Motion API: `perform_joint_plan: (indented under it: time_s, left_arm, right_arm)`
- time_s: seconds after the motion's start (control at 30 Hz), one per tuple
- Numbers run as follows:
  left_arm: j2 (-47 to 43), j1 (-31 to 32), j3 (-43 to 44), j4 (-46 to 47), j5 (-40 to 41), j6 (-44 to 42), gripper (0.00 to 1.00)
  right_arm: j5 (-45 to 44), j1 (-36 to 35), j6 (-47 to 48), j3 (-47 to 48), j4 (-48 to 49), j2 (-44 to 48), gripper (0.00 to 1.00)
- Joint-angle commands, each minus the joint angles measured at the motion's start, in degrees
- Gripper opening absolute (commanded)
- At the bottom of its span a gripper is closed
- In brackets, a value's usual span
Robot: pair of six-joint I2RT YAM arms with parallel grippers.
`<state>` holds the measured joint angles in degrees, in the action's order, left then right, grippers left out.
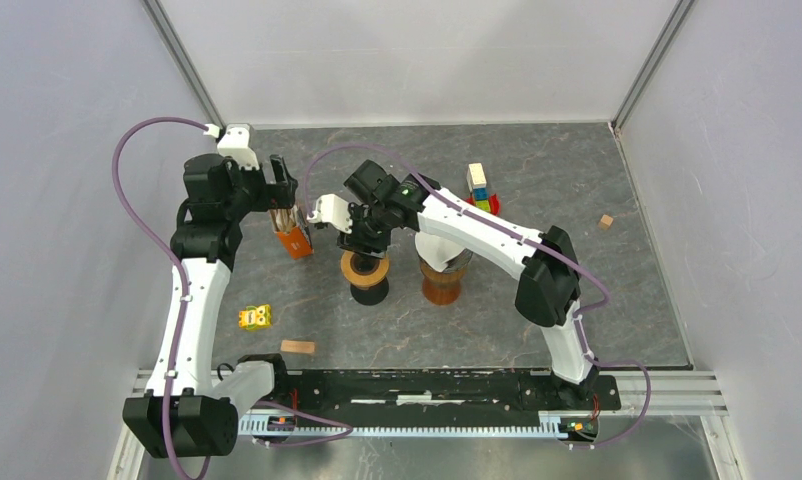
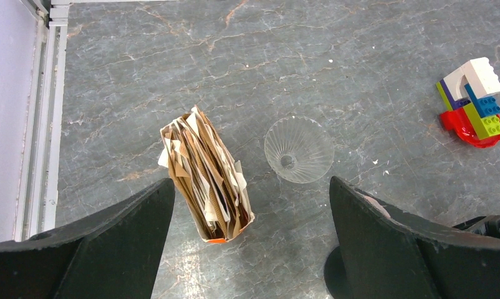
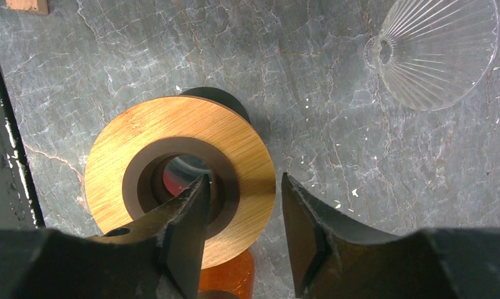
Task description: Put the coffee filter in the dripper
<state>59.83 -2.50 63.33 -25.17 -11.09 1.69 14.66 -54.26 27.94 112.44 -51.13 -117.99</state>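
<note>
My left gripper turns and moves down to the right in the top view next, onto the glass cone's pack-side rim [image 2: 267,142], since the wooden ring stand is still empty.
A pack of brown paper coffee filters in an orange-bottomed holder [image 2: 207,174] stands on the table, also in the top view [image 1: 293,236]. A clear ribbed glass dripper cone [image 2: 298,149] lies just right of it, and shows in the right wrist view [image 3: 434,50]. My left gripper [image 2: 250,212] is open and empty, hovering above the filter pack, which sits near its left finger [image 2: 110,240]. My right gripper [image 3: 244,212] is open and empty above the back rim of a wooden ring stand [image 3: 141,131]. In the top view the right gripper [image 1: 362,238] hides the glass cone.
An amber glass vessel [image 1: 443,278] stands right of the wooden ring stand [image 1: 365,270]. A stack of coloured toy bricks [image 1: 480,190] is at the back, also in the left wrist view [image 2: 475,106]. A yellow toy [image 1: 255,317] and wooden blocks [image 1: 298,347] [image 1: 605,221] lie about.
</note>
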Motion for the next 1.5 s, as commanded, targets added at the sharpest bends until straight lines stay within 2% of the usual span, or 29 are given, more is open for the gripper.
perform_joint_plan:
  time_s: [0.0,0.17,0.33,0.53,0.67,0.77,1.03,1.17,1.37,1.47]
  left_arm:
    - [-0.7,-0.2,-0.4,2.7,-1.0,1.1,1.0]
    - [0.0,-0.2,-0.8,2.8,-1.8,0.6,1.0]
    - [3.2,-0.2,0.7,0.6,-7.1,-1.6,1.0]
    - [12.9,0.3,9.4,-7.7,-10.1,-6.7,0.97]
    - [20.0,1.8,16.6,-13.0,-9.2,-10.1,0.91]
    - [24.9,5.5,22.0,-16.3,-7.0,-13.6,0.89]
    - [43.5,9.2,36.4,-27.9,-2.0,-19.8,0.82]
    - [49.8,9.4,39.2,-30.1,-0.9,-20.8,0.79]
    - [54.2,9.5,38.8,-30.5,-1.4,-21.0,0.75]
    - [56.1,9.6,38.8,-30.5,-1.8,-20.6,0.69]
  right_arm:
    - [-0.7,-0.1,0.1,3.4,1.1,-0.4,0.54]
    - [-1.5,-0.1,-0.3,4.4,1.2,0.4,0.58]
    - [-3.8,-0.1,-0.3,4.2,2.2,4.6,0.64]
    - [-5.9,-0.1,0.4,2.7,4.3,12.3,0.7]
    - [-7.1,-0.1,1.2,0.2,5.5,17.0,0.7]
    - [-7.9,-0.1,1.7,-1.8,5.8,20.0,0.7]
    - [-8.6,0.0,2.6,-6.6,6.6,25.2,0.7]
    - [-8.4,0.0,2.8,-9.1,7.0,26.4,0.69]
    - [-8.3,0.2,3.0,-11.3,7.5,27.2,0.68]
    - [-8.0,0.3,3.0,-11.5,7.4,26.9,0.68]
